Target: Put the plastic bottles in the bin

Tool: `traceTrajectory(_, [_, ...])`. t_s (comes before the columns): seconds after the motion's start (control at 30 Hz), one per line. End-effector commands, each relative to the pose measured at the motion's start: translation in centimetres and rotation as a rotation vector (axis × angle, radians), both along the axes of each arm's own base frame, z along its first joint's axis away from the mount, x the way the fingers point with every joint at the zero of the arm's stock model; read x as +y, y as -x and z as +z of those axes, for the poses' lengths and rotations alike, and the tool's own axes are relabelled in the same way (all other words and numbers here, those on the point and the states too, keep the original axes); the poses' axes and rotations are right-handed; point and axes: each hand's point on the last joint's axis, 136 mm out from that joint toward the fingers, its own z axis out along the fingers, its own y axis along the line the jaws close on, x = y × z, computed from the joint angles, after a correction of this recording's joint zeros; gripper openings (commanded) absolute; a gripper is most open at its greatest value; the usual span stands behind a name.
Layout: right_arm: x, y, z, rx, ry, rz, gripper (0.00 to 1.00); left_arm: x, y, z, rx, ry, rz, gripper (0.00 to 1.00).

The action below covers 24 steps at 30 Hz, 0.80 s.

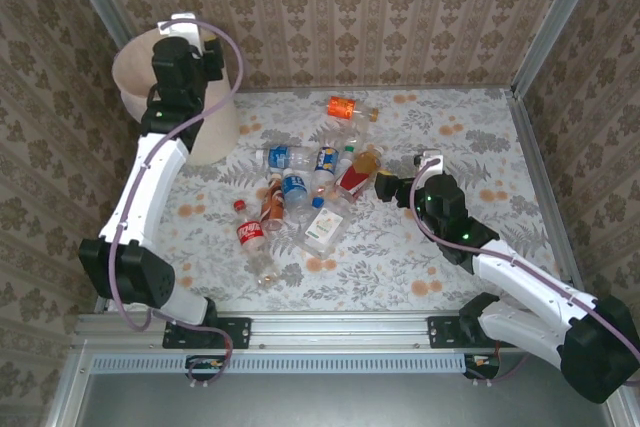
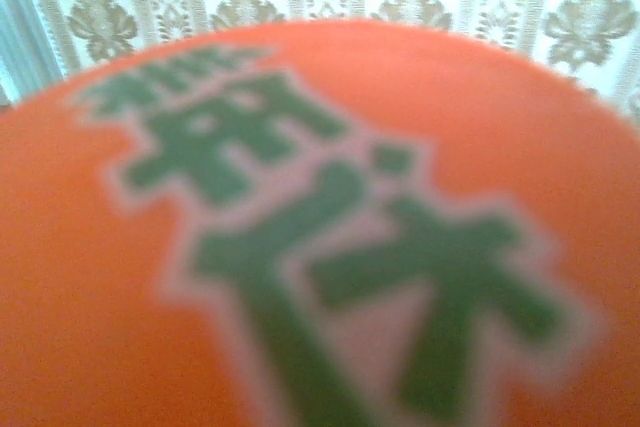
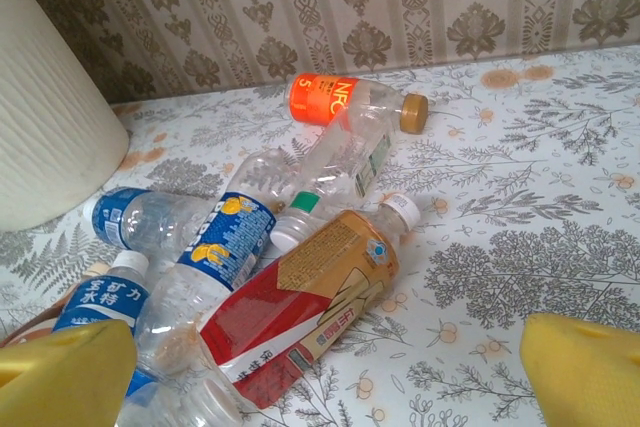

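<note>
My left gripper moves away from the heap of bottles and down over the bin's opening [image 1: 140, 68] next to release the bottle, which hangs by the bin's heap-side rim.
My left gripper [image 1: 186, 59] hangs over the mouth of the cream bin [image 1: 130, 82], shut on a plastic bottle whose orange label with green characters [image 2: 320, 237] sits blurred right against the left wrist camera. Several plastic bottles [image 1: 300, 187] lie in a heap mid-table. My right gripper [image 1: 385, 185] is open at the heap's right side. In the right wrist view its yellow fingers [image 3: 60, 377] straddle a red-and-gold labelled bottle [image 3: 310, 297] without touching it. Beside that one lies a blue-labelled bottle [image 3: 228, 239]. An orange-labelled bottle [image 3: 340, 99] lies apart near the back wall.
The bin stands in the far left corner, and its ribbed side [image 3: 50, 127] shows in the right wrist view. Patterned walls [image 1: 380, 7] close the table in at the back and both sides. Bare floral tablecloth [image 1: 470, 137] lies right of the heap.
</note>
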Motion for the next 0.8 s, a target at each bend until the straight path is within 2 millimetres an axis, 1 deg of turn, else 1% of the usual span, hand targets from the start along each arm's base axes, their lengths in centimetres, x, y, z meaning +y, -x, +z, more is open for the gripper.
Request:
traceTrajectory(0.0, [-0.7, 0.1, 0.5, -0.022, -0.031, -0.035, 1.0, 2.3, -1.4, 1.6, -0.057, 0.022, 0.018, 0.4])
traceTrajectory(0.13, [-0.6, 0.2, 0.2, -0.008, -0.035, -0.028, 1.0, 5.2, -2.5, 1.1, -0.041, 0.021, 0.087, 0.4])
traceTrajectory(0.17, [-0.5, 0.2, 0.1, -0.003, -0.033, -0.025, 1.0, 6.0, -2.8, 0.7, -0.03, 0.029, 0.11, 0.4])
traceTrajectory(0.23, [-0.4, 0.3, -0.1, 0.004, -0.034, -0.019, 1.0, 7.1, -3.3, -0.1, -0.016, 0.059, 0.128, 0.4])
traceTrajectory(0.4, [-0.2, 0.4, -0.4, 0.017, -0.03, -0.007, 1.0, 9.4, -4.6, -2.9, 0.048, 0.117, 0.174, 0.41])
traceTrajectory(0.5, [-0.3, 0.5, -0.5, 0.025, -0.023, -0.006, 1.0, 10.9, -5.4, -5.2, 0.115, 0.158, 0.217, 0.41])
traceTrajectory(0.63, [-0.3, 0.5, -0.7, 0.035, -0.014, -0.005, 1.0, 12.2, -6.4, -7.9, 0.198, 0.214, 0.256, 0.44])
traceTrajectory(0.77, [-0.4, 0.6, -0.8, 0.045, -0.006, -0.006, 1.0, 12.5, -7.9, -9.5, 0.256, 0.238, 0.241, 0.54])
